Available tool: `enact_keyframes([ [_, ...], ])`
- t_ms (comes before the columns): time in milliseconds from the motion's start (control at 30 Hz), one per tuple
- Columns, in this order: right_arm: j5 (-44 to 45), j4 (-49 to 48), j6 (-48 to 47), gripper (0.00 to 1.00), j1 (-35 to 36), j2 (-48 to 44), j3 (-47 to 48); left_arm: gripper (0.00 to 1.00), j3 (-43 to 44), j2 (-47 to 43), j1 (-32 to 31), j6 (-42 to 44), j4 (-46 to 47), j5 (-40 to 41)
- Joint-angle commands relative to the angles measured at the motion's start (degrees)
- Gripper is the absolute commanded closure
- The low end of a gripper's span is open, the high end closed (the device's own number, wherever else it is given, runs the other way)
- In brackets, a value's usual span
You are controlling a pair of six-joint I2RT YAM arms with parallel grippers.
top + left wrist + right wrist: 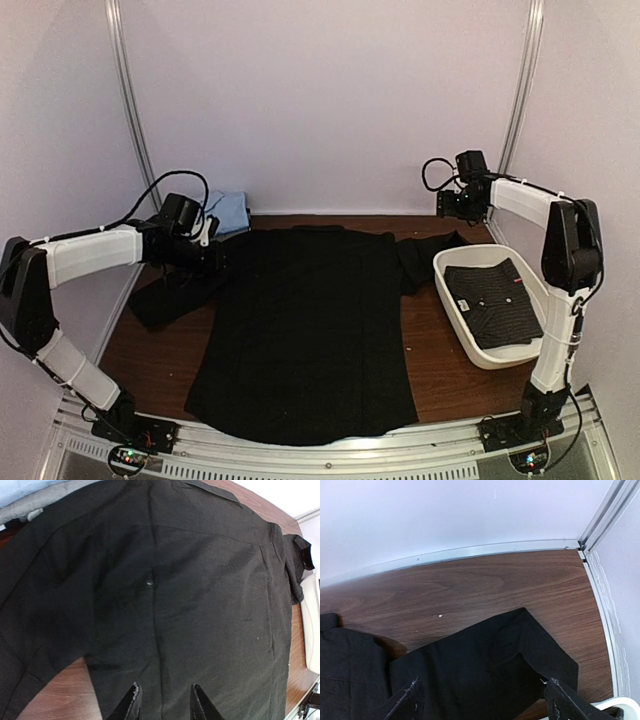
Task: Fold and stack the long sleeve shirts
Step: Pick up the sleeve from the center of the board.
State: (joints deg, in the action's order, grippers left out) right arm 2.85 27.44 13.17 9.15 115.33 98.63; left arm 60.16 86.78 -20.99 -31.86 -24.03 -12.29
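Observation:
My empty right gripper is above the shirt sleeve's end beside the bin, which bunches into a raised fold [450, 241] [524, 663], so next its open fingers should go down there and close.
A plain black long sleeve shirt [305, 330] lies spread flat, back up, over the middle of the table. Its left sleeve [170, 295] trails off to the left, and its right sleeve [430, 255] is bunched beside the bin. My left gripper [213, 254] hovers at the shirt's left shoulder. In the left wrist view its fingers [131, 702] stand apart over the cloth [200, 605], holding nothing. My right gripper [447, 205] hangs wide open above the right sleeve [495, 665], with nothing between its fingers [560, 702]. A second, dotted shirt [497, 300] lies folded in the bin.
The white bin [447, 285] stands on the right side of the table; its rim [615, 705] shows beside my right fingers. Light blue cloth [228, 210] lies at the back left corner. Walls with metal rails [130, 100] close in the table on three sides.

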Motion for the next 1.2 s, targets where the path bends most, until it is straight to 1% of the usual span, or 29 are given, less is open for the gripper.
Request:
enact_keyframes([
  [0,0.1,3.0,-2.5,0.16,-2.0,2.6,1.1,0.66,-0.7,-0.1,-1.8,-1.0,3.2,-1.5],
  [133,-2.5,3.7,-3.2,0.17,-3.9,4.9,1.5,0.66,-1.5,-0.3,-2.4,-1.2,3.3,-2.0],
  [267,-2.7,3.1,-3.6,0.18,-5.0,6.9,1.4,0.66,-1.7,-0.4,-2.4,-0.9,3.2,-2.2],
  [333,-4.1,2.9,-3.6,0.19,-5.6,8.1,1.6,0.66,-1.7,-0.4,-2.4,-0.7,3.3,-2.1],
  [467,-4.2,1.5,-3.8,0.22,-6.5,10.0,2.1,0.67,-1.7,-0.5,-2.4,-0.7,3.3,-2.1],
  [700,-5.4,1.1,-5.4,0.27,-7.5,13.8,5.5,0.67,-2.4,-1.0,-2.4,-0.8,3.3,-2.0],
  [800,-6.8,2.3,-6.0,0.31,-7.6,16.0,7.9,0.67,-2.7,-1.2,-2.4,-1.0,3.3,-1.9],
  [867,-8.2,2.8,-6.2,0.36,-7.5,16.6,8.9,0.67,-2.8,-1.3,-2.4,-1.2,3.2,-1.9],
  [967,-10.8,3.0,-6.1,0.47,-7.5,16.6,8.9,0.67,-3.0,-1.6,-2.4,-1.8,3.3,-1.9],
  [1167,-13.7,3.6,-6.3,0.83,-6.9,16.1,9.1,0.67,-2.9,-1.8,-2.4,-2.3,3.3,-2.1],
])
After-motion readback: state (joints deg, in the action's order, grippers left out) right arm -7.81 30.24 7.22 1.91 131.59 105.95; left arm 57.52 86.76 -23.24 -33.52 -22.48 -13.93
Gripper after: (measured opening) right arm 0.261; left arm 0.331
